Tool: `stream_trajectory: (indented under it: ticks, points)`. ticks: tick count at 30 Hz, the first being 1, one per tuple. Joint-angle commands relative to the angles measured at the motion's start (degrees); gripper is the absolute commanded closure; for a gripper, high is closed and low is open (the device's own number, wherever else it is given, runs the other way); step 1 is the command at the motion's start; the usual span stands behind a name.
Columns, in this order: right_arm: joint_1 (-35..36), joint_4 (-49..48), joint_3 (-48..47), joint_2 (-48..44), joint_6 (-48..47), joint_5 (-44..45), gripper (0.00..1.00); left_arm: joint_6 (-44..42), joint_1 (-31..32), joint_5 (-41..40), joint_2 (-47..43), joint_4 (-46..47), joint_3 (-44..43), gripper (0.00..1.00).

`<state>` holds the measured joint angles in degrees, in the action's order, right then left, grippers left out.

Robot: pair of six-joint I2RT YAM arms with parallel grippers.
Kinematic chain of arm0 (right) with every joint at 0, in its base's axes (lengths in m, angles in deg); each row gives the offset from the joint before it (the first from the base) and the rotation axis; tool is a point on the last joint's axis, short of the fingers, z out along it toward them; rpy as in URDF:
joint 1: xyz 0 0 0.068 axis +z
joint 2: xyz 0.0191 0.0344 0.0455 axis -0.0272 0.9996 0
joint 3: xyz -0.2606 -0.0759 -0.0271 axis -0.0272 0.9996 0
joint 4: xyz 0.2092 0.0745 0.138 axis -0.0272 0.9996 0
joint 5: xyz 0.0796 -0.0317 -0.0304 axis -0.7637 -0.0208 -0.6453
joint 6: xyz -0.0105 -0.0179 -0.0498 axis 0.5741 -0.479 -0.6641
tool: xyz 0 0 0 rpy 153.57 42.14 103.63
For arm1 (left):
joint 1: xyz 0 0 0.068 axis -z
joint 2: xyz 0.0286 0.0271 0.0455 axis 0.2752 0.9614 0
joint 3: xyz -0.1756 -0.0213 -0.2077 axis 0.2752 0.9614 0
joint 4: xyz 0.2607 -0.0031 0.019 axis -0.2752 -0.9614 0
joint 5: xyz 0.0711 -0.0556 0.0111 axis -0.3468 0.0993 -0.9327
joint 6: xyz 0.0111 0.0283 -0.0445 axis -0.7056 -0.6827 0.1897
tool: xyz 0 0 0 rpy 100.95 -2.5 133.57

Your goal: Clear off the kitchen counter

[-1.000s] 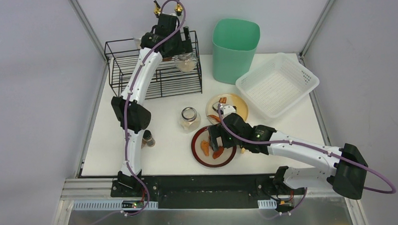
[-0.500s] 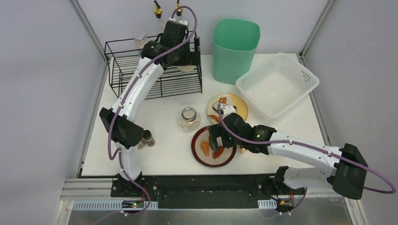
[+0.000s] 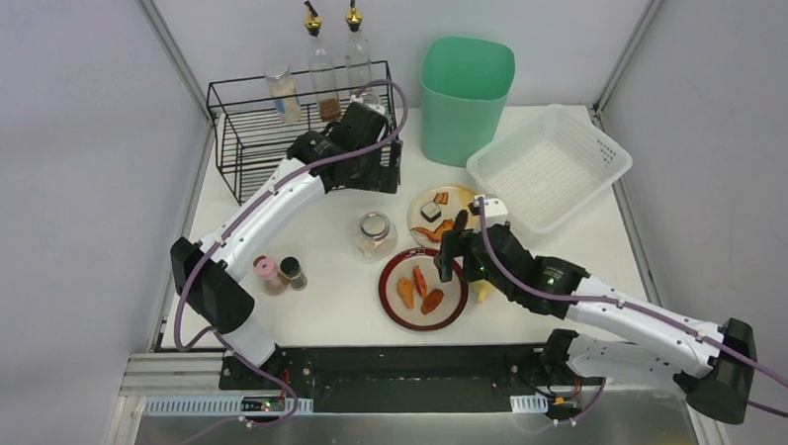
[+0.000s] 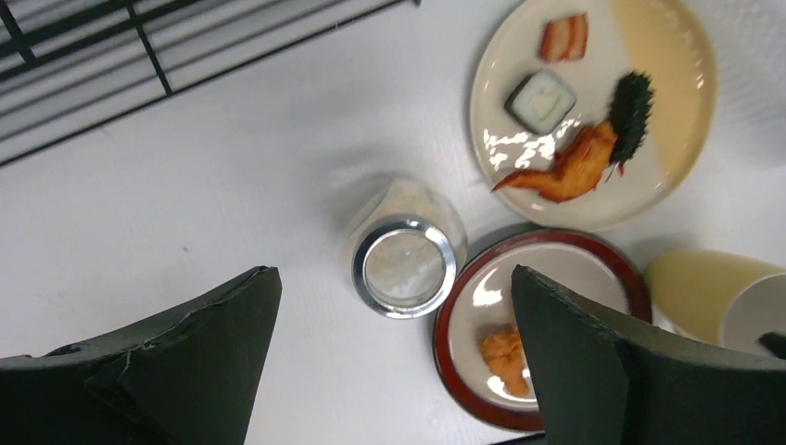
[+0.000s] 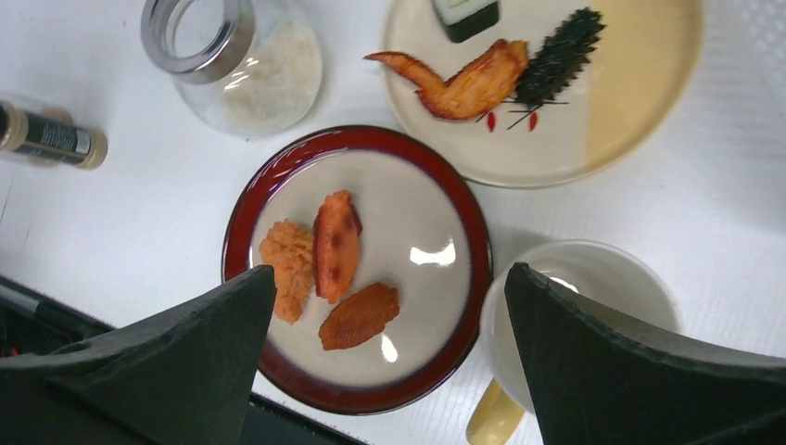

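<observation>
My left gripper is open. Its fingers need to go down on both sides of the glass jar's chrome-rimmed neck [image 3: 375, 226] [image 4: 405, 266] and close there.
The white kitchen counter [image 3: 311, 225] carries a glass jar [image 3: 375, 234] of white grains, a red-rimmed plate [image 3: 424, 289] with orange food pieces, a cream plate [image 3: 449, 214] with several food bits and a yellow mug [image 3: 484, 292]. My left gripper [image 3: 376, 171] hovers open just in front of the black wire rack [image 3: 258, 138]. In its wrist view the left gripper [image 4: 394, 273] looks down on the jar [image 4: 404, 264], holding nothing. My right gripper [image 3: 454, 258] hangs open and empty. Its wrist view shows the right gripper [image 5: 389, 271] above the red-rimmed plate [image 5: 357, 269], the mug [image 5: 579, 315] at the right.
Two small spice bottles [image 3: 281, 273] stand at the counter's left. The rack holds a jar [image 3: 285, 93] and two tall bottles [image 3: 335, 56]. A green bin [image 3: 468, 96] stands at the back. A white mesh basket [image 3: 549, 168] sits at the right.
My left gripper let go of a jar inside the rack, opened wide and pulled back out over the counter. My right gripper rose and shifted slightly right from the red-rimmed plate.
</observation>
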<state>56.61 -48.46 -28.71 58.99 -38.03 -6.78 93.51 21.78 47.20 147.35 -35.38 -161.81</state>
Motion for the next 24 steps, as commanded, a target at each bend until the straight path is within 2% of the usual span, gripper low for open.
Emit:
stream_trajectory:
  ticks: [1,7,13,17,24]
  points:
    - [-1.4,-1.9,1.7,-4.1,2.0,5.9,0.01,2.5,2.1,-3.4,-5.4,1.5,7.9,0.01]
    - [-2.1,-3.0,2.8,-7.3,2.3,8.8,0.01,5.5,2.6,-3.4,-9.8,4.8,17.9,0.02]
    - [-2.7,-3.0,3.3,-8.3,2.6,10.6,0.01,8.6,2.6,0.9,-8.8,9.8,24.1,0.02]
    - [-2.9,-3.3,4.0,-9.3,2.8,12.2,0.01,9.3,2.6,1.3,-7.2,12.9,26.1,0.02]
    - [-3.2,-3.3,4.3,-9.4,3.0,12.3,0.01,8.9,2.6,2.6,-2.1,13.8,24.0,0.05]
